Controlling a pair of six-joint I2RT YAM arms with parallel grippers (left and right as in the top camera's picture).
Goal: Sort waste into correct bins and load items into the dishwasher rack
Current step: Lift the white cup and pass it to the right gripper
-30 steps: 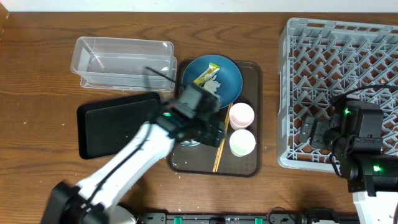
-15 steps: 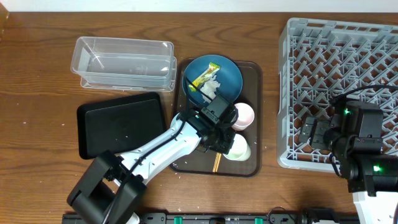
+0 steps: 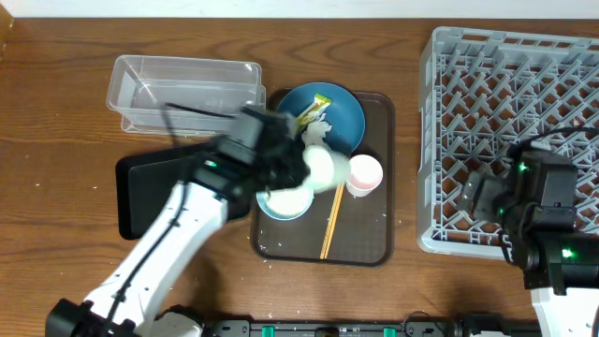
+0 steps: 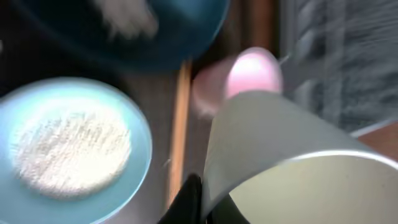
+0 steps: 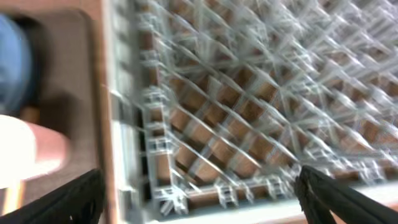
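Observation:
The right gripper swings to the left in the overhead view next, turning sideways onto the white cup's free base end (image 3: 341, 172), because my left gripper holds the cup's rim.
My left gripper (image 3: 307, 170) is shut on the rim of one greenish-white cup (image 3: 324, 166), one finger (image 4: 191, 198) outside the wall and one inside, holding it tilted above the brown tray. The held cup (image 4: 292, 168) fills the lower right of the left wrist view. The other cup (image 3: 365, 174) lies on the tray beside the wooden chopsticks (image 3: 332, 220). The pale-blue bowl (image 3: 285, 202) holds white rice (image 4: 68, 149). On the dark-blue plate (image 3: 342, 117) lie a yellow-green wrapper (image 3: 312, 109) and a white tissue (image 3: 316, 131). My right gripper (image 3: 473, 201) stands open over the front-left corner of the grey rack (image 3: 515, 112).
The dark-brown serving tray (image 3: 374, 239) carries the dishes. A clear tub (image 3: 187, 92) stands at the back left, with a flat black tray (image 3: 154, 192) in front of it under my left arm. Bare wooden table lies between the serving tray and the rack (image 5: 249, 106).
My left gripper shut on the front cup's rim, lifted it off the tray and carried it back and left over the bowl and plate. The right arm barely moved.

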